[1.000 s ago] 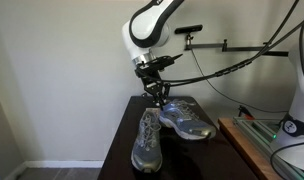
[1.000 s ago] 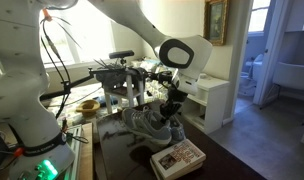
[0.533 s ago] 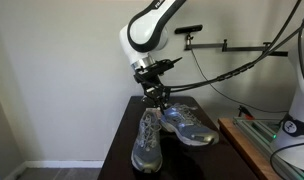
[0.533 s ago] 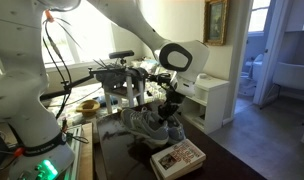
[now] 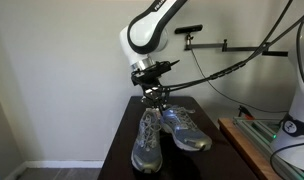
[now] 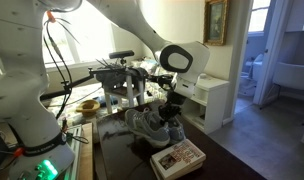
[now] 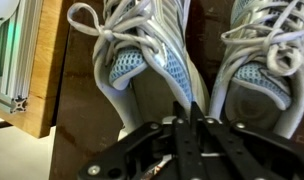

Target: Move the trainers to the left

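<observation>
The other trainer is to the right in the wrist view, and the one I'm holding points at an angle. I need to turn my gripper toward the other trainer next and let go of the angled trainer's collar point(image 5: 163, 106) point(image 7: 190, 108).
The trainers are two grey-silver mesh shoes on a dark table point(image 5: 117, 140). In an exterior view one trainer point(image 5: 145, 146) lies toe toward the camera and the other trainer point(image 5: 188, 129) lies angled beside it. Both show in the wrist view point(image 7: 142, 55) point(image 7: 267, 60) with laces and blue lining. My gripper point(image 5: 157, 99) point(image 7: 189, 108) is shut on the heel collar of the angled trainer. In an exterior view point(image 6: 172, 108) it stands over the pair point(image 6: 145, 125).
A flat book-like stack point(image 6: 178, 157) lies on the table near the trainers. A wooden bench with an aluminium rail point(image 7: 22, 60) adjoins the table's side. A white cabinet point(image 6: 214, 100) stands behind. A wall point(image 5: 52, 70) is close to the table.
My gripper has moved down a little, swinging the held trainer's toe toward the other trainer. That trainer now lies with its toe lower.
</observation>
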You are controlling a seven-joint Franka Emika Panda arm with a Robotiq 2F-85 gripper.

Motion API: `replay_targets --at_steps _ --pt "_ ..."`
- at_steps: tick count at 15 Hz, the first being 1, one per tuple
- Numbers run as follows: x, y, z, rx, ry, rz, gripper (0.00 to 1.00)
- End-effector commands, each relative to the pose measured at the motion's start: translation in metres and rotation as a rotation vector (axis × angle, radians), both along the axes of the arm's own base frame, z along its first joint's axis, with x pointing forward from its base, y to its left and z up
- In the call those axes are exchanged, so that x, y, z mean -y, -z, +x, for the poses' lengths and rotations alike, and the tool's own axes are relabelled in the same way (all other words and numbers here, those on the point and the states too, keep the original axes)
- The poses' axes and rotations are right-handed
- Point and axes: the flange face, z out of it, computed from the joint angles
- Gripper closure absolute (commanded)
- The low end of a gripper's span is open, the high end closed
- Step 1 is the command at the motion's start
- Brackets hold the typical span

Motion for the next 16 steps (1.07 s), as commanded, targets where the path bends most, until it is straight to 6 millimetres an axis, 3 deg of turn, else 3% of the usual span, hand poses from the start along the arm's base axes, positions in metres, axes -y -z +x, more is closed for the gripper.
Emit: replay_targets --at_steps 1,9,16 --pt "-0.004 0.006 0.006 -0.009 0.122 -0.023 0.98" --pt "-0.005 0.026 0.016 0.03 0.307 -0.131 0.98" --pt "-0.008 0.031 0.015 0.018 0.345 -0.153 0.98"
